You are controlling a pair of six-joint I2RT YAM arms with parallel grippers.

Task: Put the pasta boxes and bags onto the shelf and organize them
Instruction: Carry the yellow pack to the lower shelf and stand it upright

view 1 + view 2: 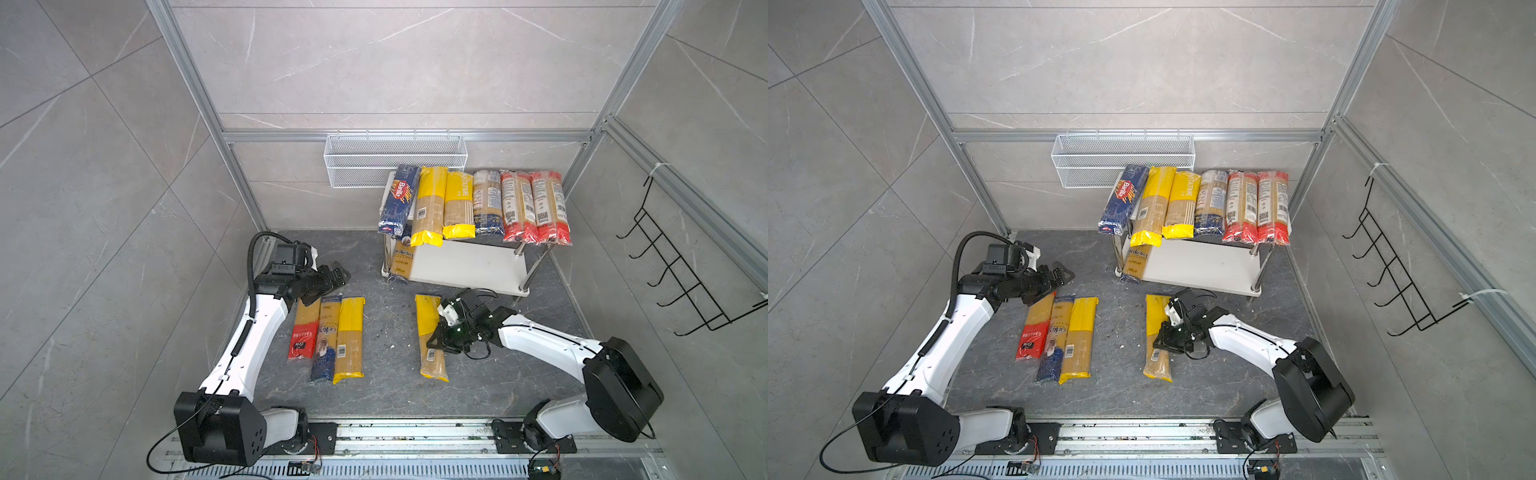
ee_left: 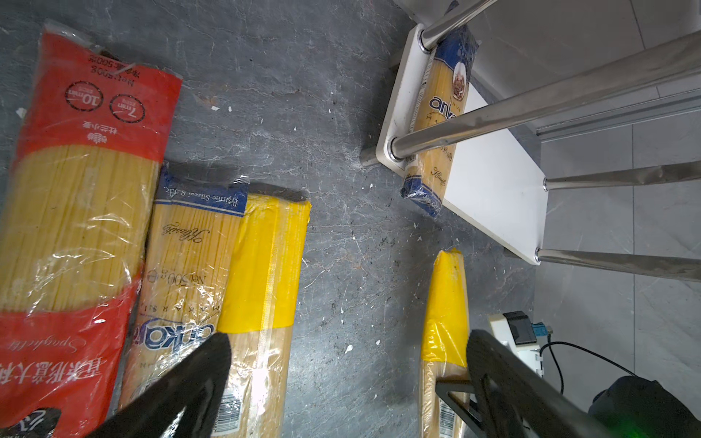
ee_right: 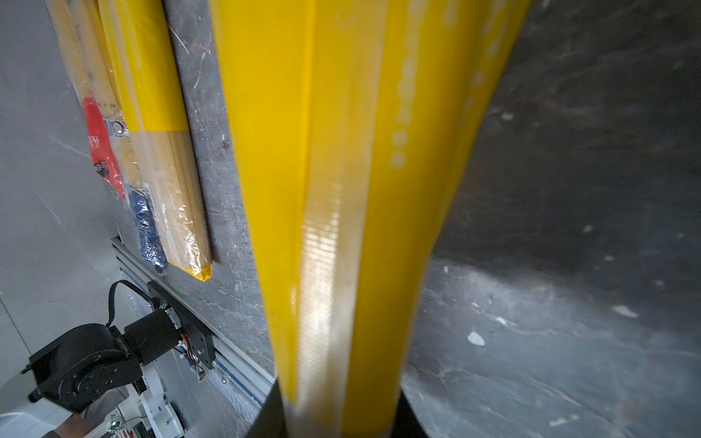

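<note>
The part of the shelf's lower board (image 1: pixel 426 262) beside the navy-ended bag is empty. I will next lift my right gripper, carry the yellow-ended bag outward onto that part and let it go.
The shelf (image 1: pixel 465 266) stands at the back right. Its top board carries a blue Barilla box (image 1: pixel 399 199), two yellow-ended bags (image 1: pixel 430 208), a navy-ended bag (image 1: pixel 487 203) and two red-ended bags (image 1: pixel 517 208). One navy-ended bag (image 2: pixel 436 125) lies on the lower board's left edge. My right gripper (image 1: pixel 440 336) (image 3: pixel 337 413) is shut on a yellow-ended bag (image 1: pixel 1156 353) lying lengthwise on the dark floor; I cannot tell if it is lifted. My left gripper (image 1: pixel 338 278) (image 2: pixel 349 341) hangs open over the far ends of a red bag (image 1: pixel 305 328), a navy-ended bag (image 1: pixel 326 336) and a yellow-ended bag (image 1: pixel 349 338).
A white wire mesh basket (image 1: pixel 395 160) hangs on the back wall behind the shelf. A black wire hook rack (image 1: pixel 685 266) hangs on the right wall. The arms' aluminium rail (image 1: pixel 415 436) runs along the front. Pasta crumbs dot the floor.
</note>
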